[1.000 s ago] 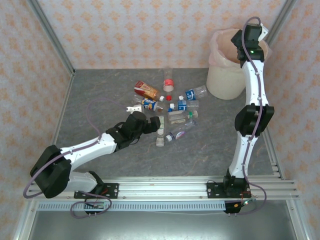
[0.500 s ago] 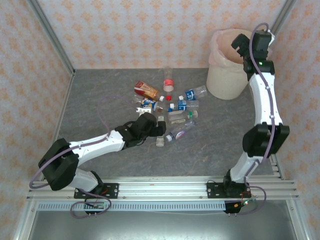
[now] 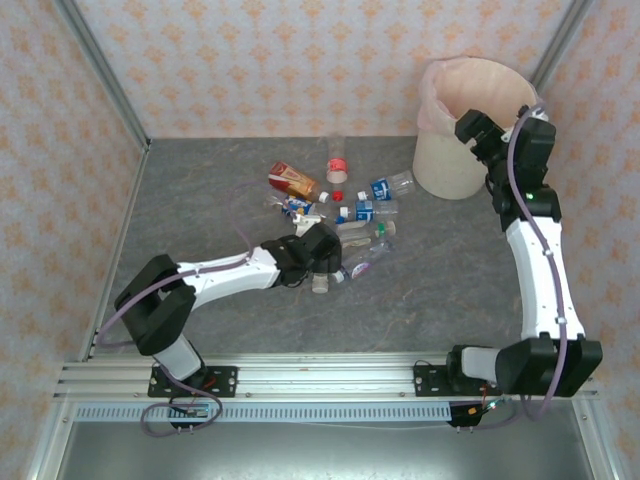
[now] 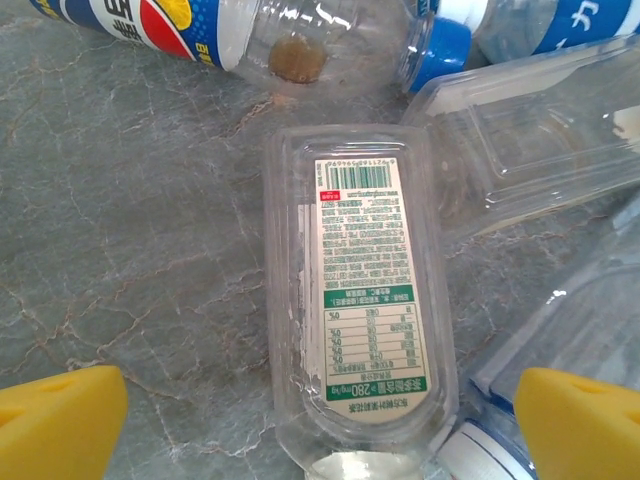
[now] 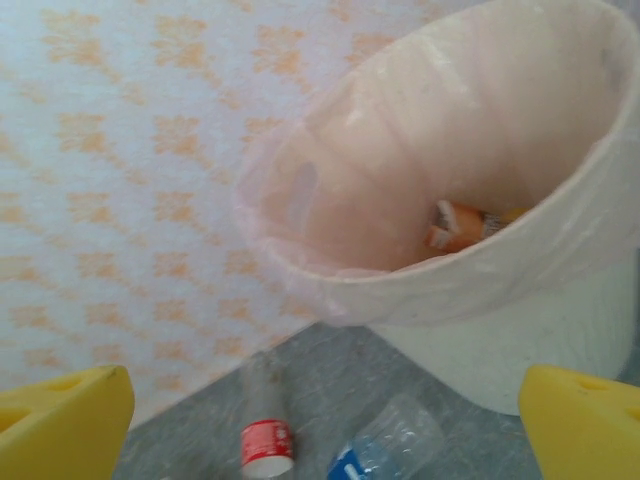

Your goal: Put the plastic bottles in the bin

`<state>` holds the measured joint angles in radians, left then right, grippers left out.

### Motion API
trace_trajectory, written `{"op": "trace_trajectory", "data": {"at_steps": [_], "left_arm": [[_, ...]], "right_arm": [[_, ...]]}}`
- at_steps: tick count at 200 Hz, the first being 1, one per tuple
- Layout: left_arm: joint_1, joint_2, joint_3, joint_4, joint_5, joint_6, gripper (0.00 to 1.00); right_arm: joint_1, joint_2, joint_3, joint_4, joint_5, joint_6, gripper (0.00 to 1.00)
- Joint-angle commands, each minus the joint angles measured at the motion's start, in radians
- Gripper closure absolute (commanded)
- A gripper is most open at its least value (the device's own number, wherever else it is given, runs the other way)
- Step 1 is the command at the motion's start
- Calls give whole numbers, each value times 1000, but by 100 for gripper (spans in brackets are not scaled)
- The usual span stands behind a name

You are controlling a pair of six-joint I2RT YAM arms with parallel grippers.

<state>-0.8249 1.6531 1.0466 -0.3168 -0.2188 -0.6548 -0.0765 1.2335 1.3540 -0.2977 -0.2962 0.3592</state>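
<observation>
My left gripper lowers straight onto the flat clear bottle next and closes across the labelled body, since the open yellow fingers already straddle the bottle's long sides.
Several plastic bottles (image 3: 352,222) lie in a loose pile at mid-table. My left gripper (image 3: 324,266) hangs over the pile's near edge, open. In the left wrist view its yellow fingertips (image 4: 60,422) stand wide on either side of a flat clear bottle (image 4: 360,300) with a white and green label, not touching it. The bin (image 3: 452,160) stands at the back right, lined with a pink bag. My right gripper (image 3: 478,136) is open and empty just in front of the bin's rim (image 5: 400,292). An orange bottle (image 5: 458,228) lies inside the bin.
A brown bottle (image 3: 293,180) and a red-labelled bottle (image 3: 337,160) lie at the far side of the pile. A blue-labelled bottle (image 3: 390,186) lies close to the bin's foot. Patterned walls close in the back and both sides.
My right arm has drawn back from above the bin to its near side, jaws now fully open. My left arm has reached further right, over the pile.
</observation>
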Motion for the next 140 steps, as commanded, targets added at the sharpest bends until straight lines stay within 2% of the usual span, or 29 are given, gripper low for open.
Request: {"op": "trace_trajectory", "data": {"at_steps": [1,27,51,100,140], "left_arm": [[-5,36,48,-70,-71,-21,0],[-5,67,62,-58,-100,-16,0],[-4,119,104,-45,-62,13,5],[-4,201,140,-54,-45,8,12],[-5,222,147,-45,-37,41,24]], "right_arm": [[29,-100,-60,-51,-141,-8,1],[84,-177,-139,-62,-179,8,1],[154,-226,-239,-23,-198,31,1],[193,-292,-404,-26,-66,70,1],[193,-273,-397,-52,-14,36,1]]}}
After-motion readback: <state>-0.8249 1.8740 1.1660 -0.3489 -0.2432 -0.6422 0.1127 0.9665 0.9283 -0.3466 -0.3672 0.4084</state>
